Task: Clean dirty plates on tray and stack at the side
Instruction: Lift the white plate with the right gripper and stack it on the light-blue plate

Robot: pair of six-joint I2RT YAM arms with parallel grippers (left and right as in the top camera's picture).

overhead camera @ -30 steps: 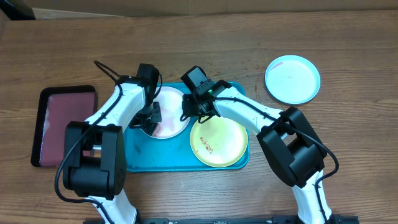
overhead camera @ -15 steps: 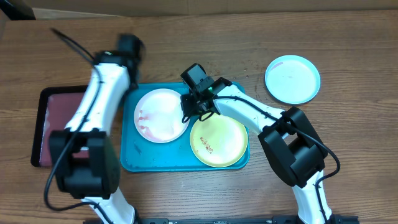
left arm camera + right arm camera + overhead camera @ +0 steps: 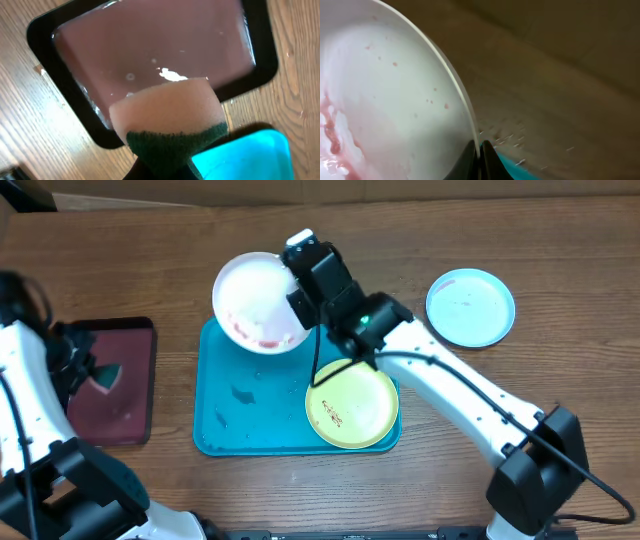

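My right gripper moves over the light blue plate [image 3: 470, 307] and down next, releasing the white plate's rim, as the light blue plate lies below and to its right in the overhead view.
My right gripper [image 3: 296, 302] is shut on the rim of the white plate [image 3: 255, 302] and holds it lifted above the tray's far edge; red smears show on it in the right wrist view [image 3: 380, 100], where the jaws [image 3: 480, 150] pinch its rim. The pale yellow-green plate [image 3: 352, 405] with dark smears lies on the teal tray [image 3: 240, 420]. The light blue plate [image 3: 470, 307] lies on the table at the right. My left gripper [image 3: 88, 370] is shut on a sponge [image 3: 167, 117] with a green scouring side, over the maroon tray [image 3: 110, 380].
The black-rimmed maroon tray [image 3: 150, 55] holds a film of liquid and lies left of the teal tray, whose corner [image 3: 250, 155] shows in the left wrist view. Small droplets lie on the teal tray's bare floor. A cardboard wall stands at the table's back edge.
My right gripper has lifted the white plate off the teal tray toward the far side. My left arm has swung left with the sponge, from the white plate to over the maroon tray.
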